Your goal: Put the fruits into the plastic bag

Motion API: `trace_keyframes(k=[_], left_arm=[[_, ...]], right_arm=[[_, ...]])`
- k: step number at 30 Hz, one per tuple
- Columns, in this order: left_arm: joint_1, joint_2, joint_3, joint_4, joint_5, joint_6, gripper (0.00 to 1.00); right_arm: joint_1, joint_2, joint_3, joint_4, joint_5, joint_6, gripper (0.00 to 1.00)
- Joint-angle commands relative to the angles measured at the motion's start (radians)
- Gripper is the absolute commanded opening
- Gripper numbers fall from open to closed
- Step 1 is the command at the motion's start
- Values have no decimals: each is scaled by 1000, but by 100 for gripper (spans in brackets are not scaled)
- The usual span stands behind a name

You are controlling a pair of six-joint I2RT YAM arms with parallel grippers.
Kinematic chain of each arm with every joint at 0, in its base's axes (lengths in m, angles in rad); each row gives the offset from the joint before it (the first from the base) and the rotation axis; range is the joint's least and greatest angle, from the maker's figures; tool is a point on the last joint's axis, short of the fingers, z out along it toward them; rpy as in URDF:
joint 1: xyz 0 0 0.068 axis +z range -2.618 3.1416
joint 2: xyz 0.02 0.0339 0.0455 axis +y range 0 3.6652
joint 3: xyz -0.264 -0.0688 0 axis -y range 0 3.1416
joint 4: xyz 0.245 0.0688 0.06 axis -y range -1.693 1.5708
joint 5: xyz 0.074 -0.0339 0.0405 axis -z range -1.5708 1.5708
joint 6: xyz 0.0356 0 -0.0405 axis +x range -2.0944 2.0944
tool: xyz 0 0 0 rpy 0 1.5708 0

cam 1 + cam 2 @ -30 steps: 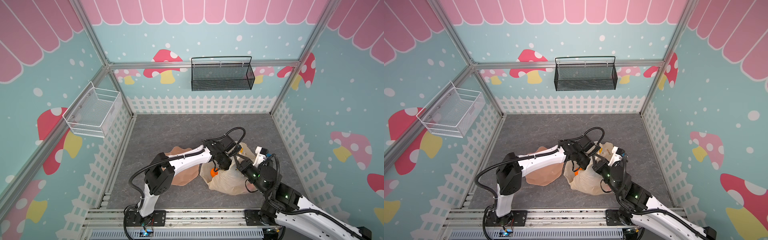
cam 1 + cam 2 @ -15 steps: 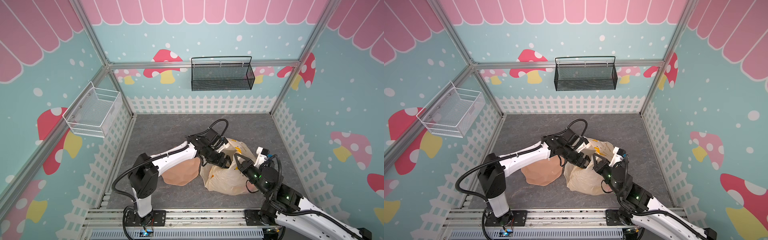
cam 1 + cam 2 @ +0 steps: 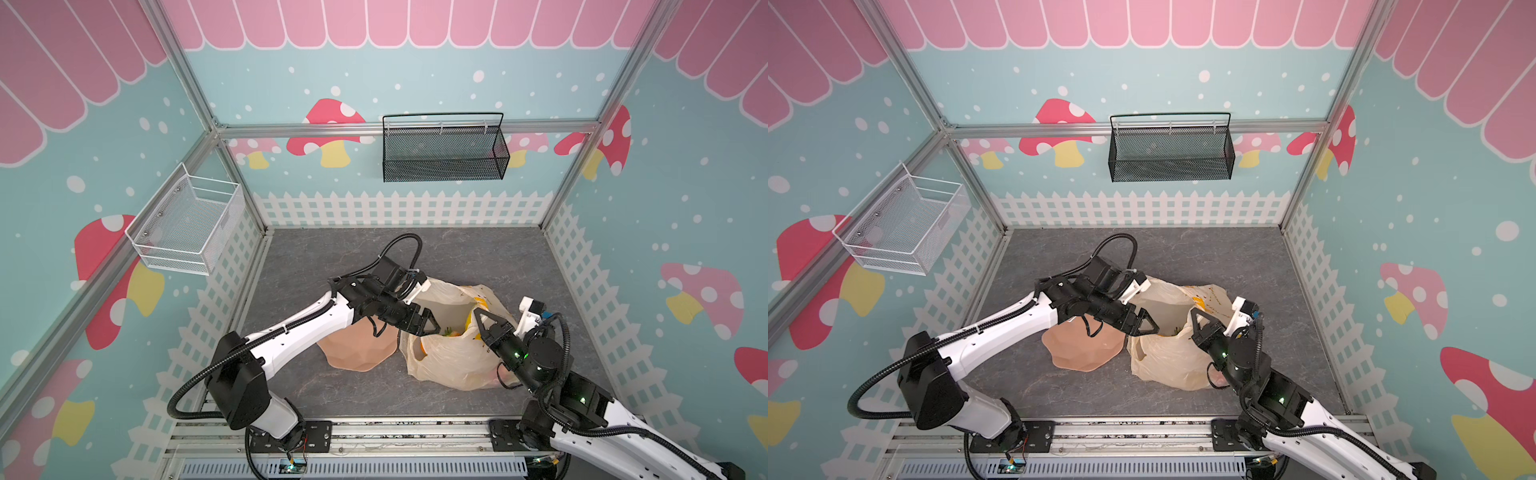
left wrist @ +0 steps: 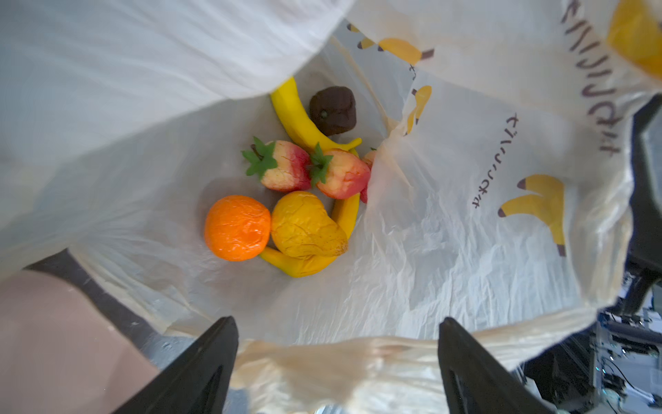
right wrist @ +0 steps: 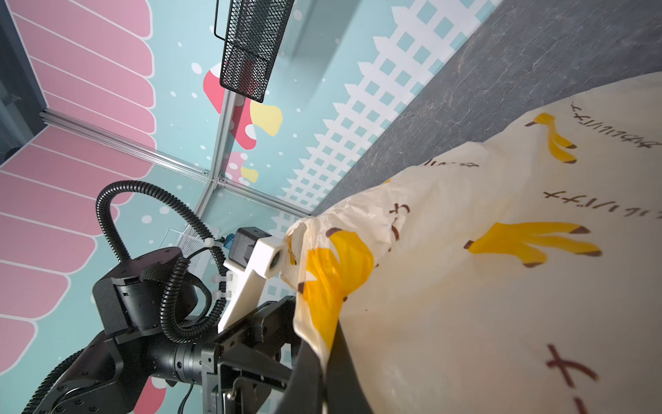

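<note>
My right gripper will move back toward its base, tip down and then let go of the bag's pinched rim point(image 3: 473, 320) point(image 5: 320, 338), because the fruits are already inside.
The plastic bag point(image 3: 453, 357) point(image 3: 1167, 361) lies open right of centre on the grey floor. In the left wrist view the fruits rest at its bottom: an orange point(image 4: 237, 227), a yellow pear-like fruit point(image 4: 304, 224), two strawberries point(image 4: 286, 170) point(image 4: 342, 174), two bananas point(image 4: 297, 114) point(image 4: 304, 263) and a dark brown fruit point(image 4: 333, 110). My left gripper point(image 3: 430, 324) point(image 3: 1148, 324) point(image 4: 338, 322) hovers open and empty over the bag's mouth. My right gripper point(image 3: 478, 313) point(image 3: 1194, 313) point(image 5: 324, 362) is shut on the bag's right rim, holding it up.
A peach wavy-edged plate point(image 3: 357, 353) point(image 3: 1079, 353) lies just left of the bag, partly under my left arm. A black mesh basket point(image 3: 442, 149) hangs on the back wall and a white wire basket point(image 3: 187, 224) on the left wall.
The orange already lay in the bag a second ago. My left arm's elbow has swung leftward. The bag's mouth stands wider.
</note>
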Motion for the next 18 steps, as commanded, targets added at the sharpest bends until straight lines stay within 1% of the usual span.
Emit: trace_keyframes(k=[1,4,7,8,12,18], left_arm=[[30,-67,-18,-3,-71,17,88],[38,-127,-21,-3,-104,30,90],[45,-176,-19,2,-62,82,90],[46,-188,-22,0,-65,103,90],[52,-226,-27,-17,-183,206,94],[52,-198,-13,-40,-287,383,95]], right_arm=[[3,1,9,-38,20,19,0],[2,16,18,-41,16,20,0],[2,30,32,-57,16,23,0],[1,35,34,-62,15,28,0],[1,34,37,-79,15,45,0],[1,32,60,-116,21,54,0]])
